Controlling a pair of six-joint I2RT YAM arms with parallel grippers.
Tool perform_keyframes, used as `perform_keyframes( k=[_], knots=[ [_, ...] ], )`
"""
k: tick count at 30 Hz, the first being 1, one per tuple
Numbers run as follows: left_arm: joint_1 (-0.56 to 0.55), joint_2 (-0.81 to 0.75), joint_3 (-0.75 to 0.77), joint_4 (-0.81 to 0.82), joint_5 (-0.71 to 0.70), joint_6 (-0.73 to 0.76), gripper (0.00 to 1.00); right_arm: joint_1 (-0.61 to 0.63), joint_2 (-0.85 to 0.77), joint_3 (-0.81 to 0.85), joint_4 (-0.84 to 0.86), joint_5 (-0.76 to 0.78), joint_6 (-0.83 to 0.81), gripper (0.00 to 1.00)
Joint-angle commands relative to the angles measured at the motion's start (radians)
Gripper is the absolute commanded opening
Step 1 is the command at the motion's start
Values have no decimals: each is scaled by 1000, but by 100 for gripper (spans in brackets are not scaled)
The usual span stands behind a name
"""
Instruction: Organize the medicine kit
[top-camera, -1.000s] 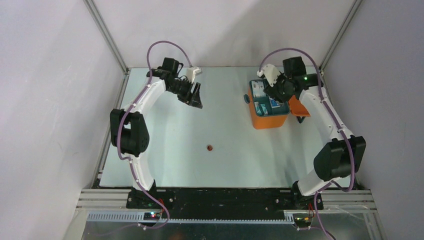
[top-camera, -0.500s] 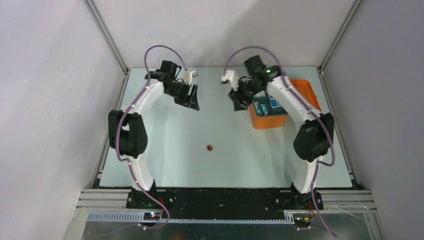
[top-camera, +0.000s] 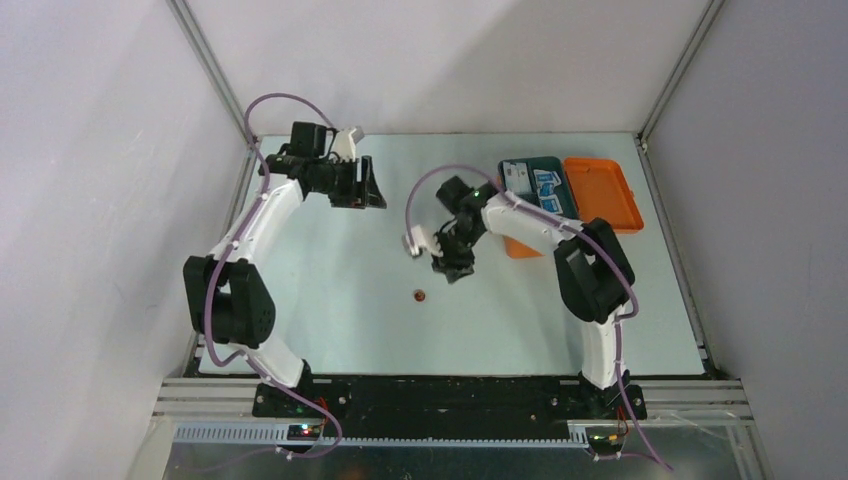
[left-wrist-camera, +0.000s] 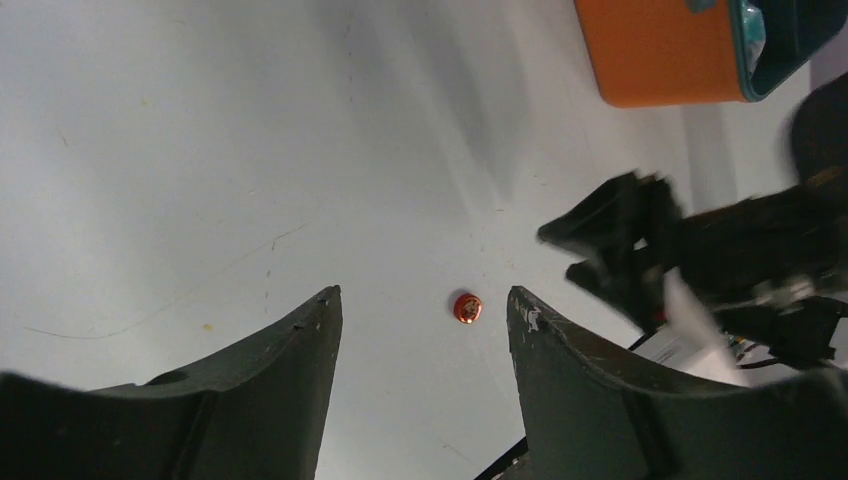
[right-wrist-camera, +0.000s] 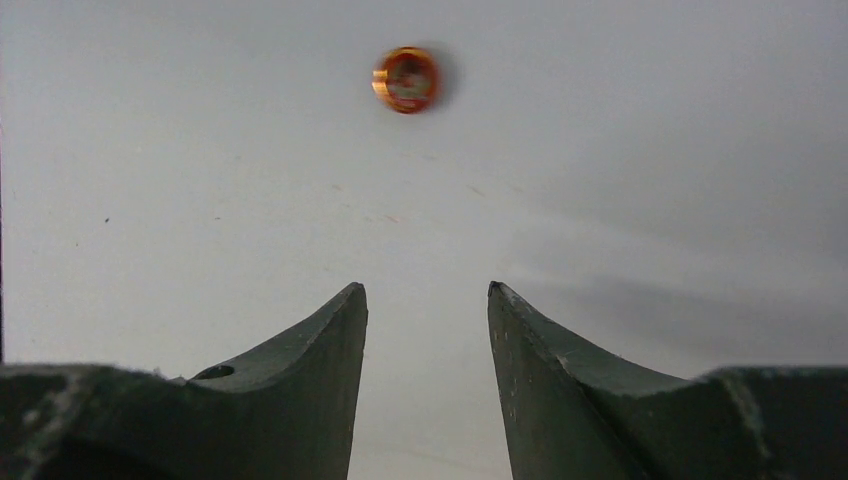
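The red item (top-camera: 419, 296) (right-wrist-camera: 407, 80) is below my right gripper and to its left in the top view. I need to move that way and down, so my fingers go on either side of the item's round sides.
The medicine kit (top-camera: 522, 247), an orange box, stands at the back right with its lid (top-camera: 600, 195) lying open to the right. Small packets sit in the teal tray (top-camera: 535, 185) inside it. A small round red item (top-camera: 420, 295) lies alone on the table's middle. My right gripper (top-camera: 455, 262) hovers just behind and right of it, open and empty. In the right wrist view the red item (right-wrist-camera: 407, 79) lies ahead of the right gripper (right-wrist-camera: 425, 287). My left gripper (top-camera: 365, 187) hangs open and empty at the back left. The left wrist view shows the red item (left-wrist-camera: 467, 308) far below the left gripper (left-wrist-camera: 422, 295).
The pale table (top-camera: 330, 320) is bounded by grey walls and metal frame posts at the back corners. In the left wrist view the kit's orange wall (left-wrist-camera: 660, 55) shows at the top right, and the right arm's dark gripper (left-wrist-camera: 640, 250) at the right.
My right arm swung away from above the kit, leftward and toward the front, down to the red item. The left arm drew back and to the left a little.
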Motion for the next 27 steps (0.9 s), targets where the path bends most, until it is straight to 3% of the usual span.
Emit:
perform_keyframes(
  k=[1, 18, 27],
  knots=[
    [6, -59, -52, 90, 36, -92, 67, 75, -74, -143, 119, 34, -195, 54],
    [30, -140, -145, 127, 29, -86, 67, 140, 107, -20, 134, 15, -178, 58],
    [74, -169, -161, 133, 49, -111, 67, 171, 129, -48, 222, -35, -52, 56]
  ],
)
